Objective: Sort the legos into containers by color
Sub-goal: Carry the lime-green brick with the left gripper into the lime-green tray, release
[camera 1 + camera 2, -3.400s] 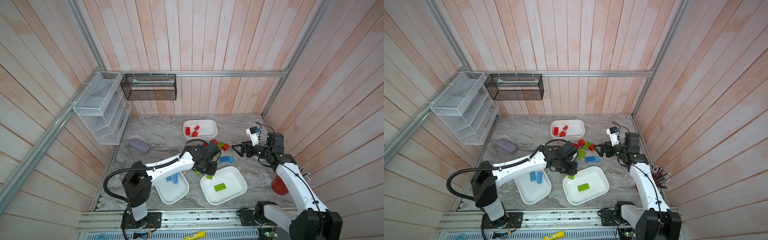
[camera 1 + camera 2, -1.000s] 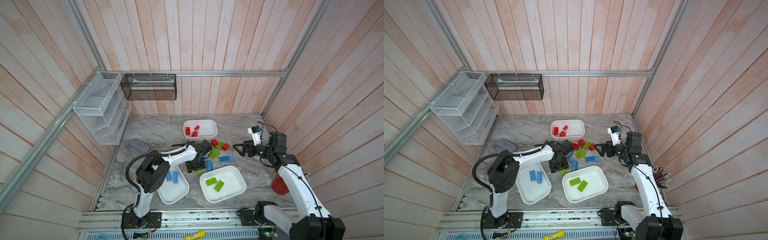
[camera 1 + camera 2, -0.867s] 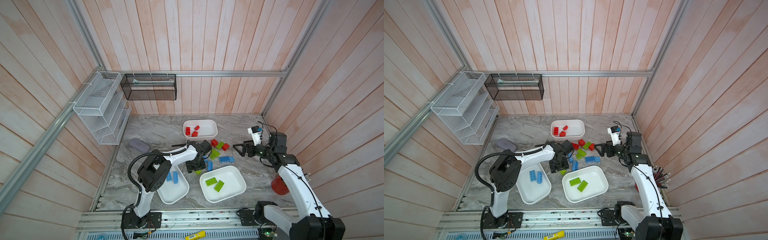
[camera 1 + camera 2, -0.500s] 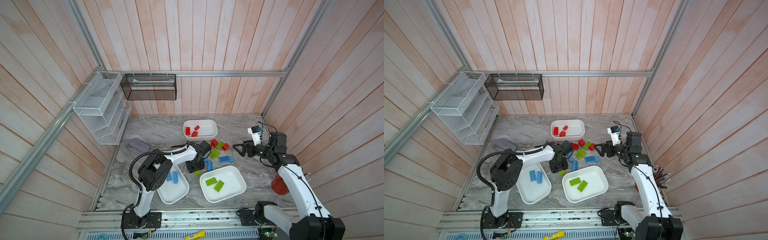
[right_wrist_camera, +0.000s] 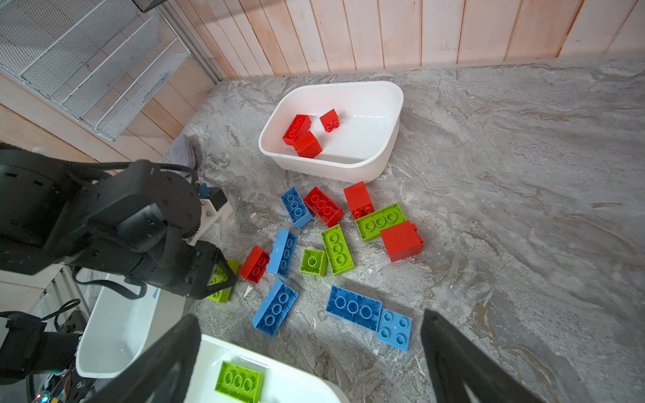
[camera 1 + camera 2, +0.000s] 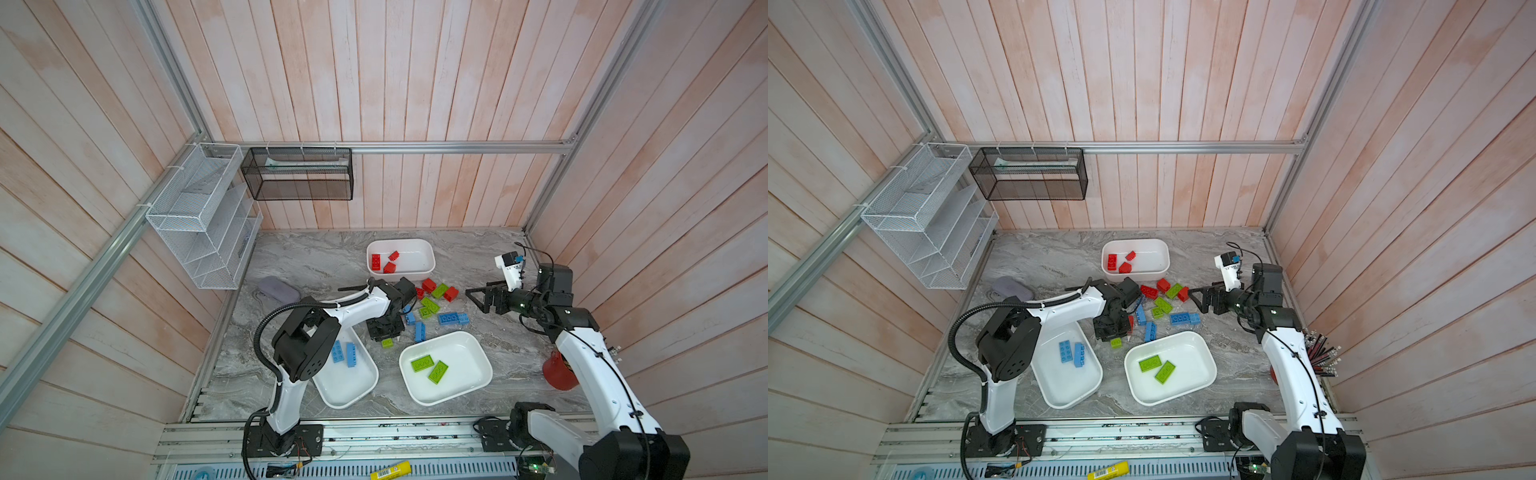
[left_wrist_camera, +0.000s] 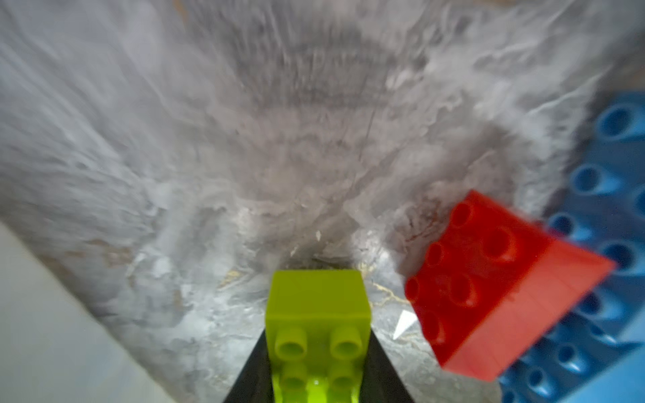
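Observation:
I will next lift my left gripper's lego back over the rim of the white tub (image 6: 424, 382) with the green legos, which lies back, then lower and release it beside the matching ones.
In both top views my left gripper (image 6: 386, 336) (image 6: 1115, 336) points down at the table between the blue tub and the green tub. In the left wrist view its black fingers press both sides of a small lime green lego (image 7: 317, 307), so it is shut on it. A red lego (image 7: 488, 279) and a blue lego (image 7: 610, 209) lie right beside it. My right gripper (image 6: 478, 299) (image 5: 309, 315) hovers open and empty right of the loose pile of legos (image 6: 432, 305). Of the containers, the far tub (image 6: 430, 266) holds red legos, the near left tub (image 6: 353, 399) blue ones, and the near right tub (image 6: 465, 365) two green ones.
A red pencil cup (image 6: 559, 374) stands by the right wall behind my right arm. A grey oval object (image 6: 278, 289) lies at the left. A white wire basket (image 6: 199, 216) and a black mesh basket (image 6: 299, 174) hang on the walls.
Over the last second my left jaws have closed onto the small green lego, the arm now starting to move off with it. Earlier that arm was already over the table between the blue tub and the green tub, which already held two green legos. The right arm is still.

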Controlling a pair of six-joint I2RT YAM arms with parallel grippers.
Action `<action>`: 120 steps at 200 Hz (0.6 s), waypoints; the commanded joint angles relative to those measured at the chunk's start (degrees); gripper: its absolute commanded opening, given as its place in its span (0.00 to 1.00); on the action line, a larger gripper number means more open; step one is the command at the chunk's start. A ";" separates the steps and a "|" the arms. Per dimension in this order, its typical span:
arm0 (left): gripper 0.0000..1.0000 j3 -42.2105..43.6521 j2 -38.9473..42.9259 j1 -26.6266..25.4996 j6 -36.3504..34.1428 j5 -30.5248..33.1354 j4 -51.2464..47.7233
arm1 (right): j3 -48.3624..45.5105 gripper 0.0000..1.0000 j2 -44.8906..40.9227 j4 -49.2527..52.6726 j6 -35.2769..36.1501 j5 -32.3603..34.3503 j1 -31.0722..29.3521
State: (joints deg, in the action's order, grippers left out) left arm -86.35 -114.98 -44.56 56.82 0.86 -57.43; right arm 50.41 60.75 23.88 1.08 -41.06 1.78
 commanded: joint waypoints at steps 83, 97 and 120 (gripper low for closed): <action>0.16 9.18 17.51 -18.99 -40.23 -8.84 14.60 | 1.70 0.98 2.28 -1.38 0.59 -0.95 0.31; 0.16 9.17 15.80 -20.25 -42.22 -9.44 14.71 | 1.79 0.98 2.35 -1.38 0.41 -1.28 0.32; 0.17 10.40 13.44 -21.92 -44.41 -8.20 16.21 | 1.62 0.98 1.99 -1.22 0.40 -1.29 0.25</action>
State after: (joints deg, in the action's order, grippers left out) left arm -76.97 -99.37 -66.02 18.33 -7.51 -44.05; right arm 50.68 62.78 22.87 1.08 -41.08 1.78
